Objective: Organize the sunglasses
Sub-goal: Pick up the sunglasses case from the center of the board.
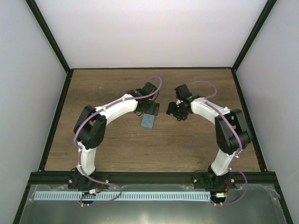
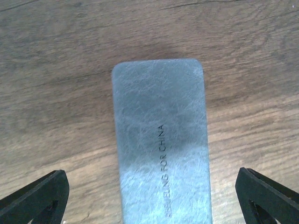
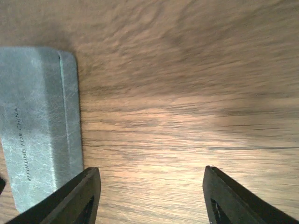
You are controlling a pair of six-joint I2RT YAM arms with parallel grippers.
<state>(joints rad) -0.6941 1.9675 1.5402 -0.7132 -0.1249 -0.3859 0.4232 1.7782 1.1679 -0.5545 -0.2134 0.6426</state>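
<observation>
Next, my left gripper moves down over the case's far part, one finger beside each long edge, since it lies lengthways between the open fingers.
No sunglasses show in any view. The teal-blue case (image 1: 149, 121) lies shut on the wooden table (image 1: 117, 144) near the middle. My left gripper (image 1: 150, 111) hangs open over the case's far end. In the left wrist view the case (image 2: 161, 140) lies lengthways between the wide-apart fingertips (image 2: 39, 193), which do not touch it. My right gripper (image 1: 175, 112) is open and empty just right of the case. In the right wrist view the case (image 3: 37, 121) lies to the left of the open gripper (image 3: 152, 196), over bare wood.
A black frame rail (image 1: 154, 177) runs along the table's near edge by the arm bases. White walls (image 1: 149, 32) close the back and sides. The two wrists are close together above the table's middle.
</observation>
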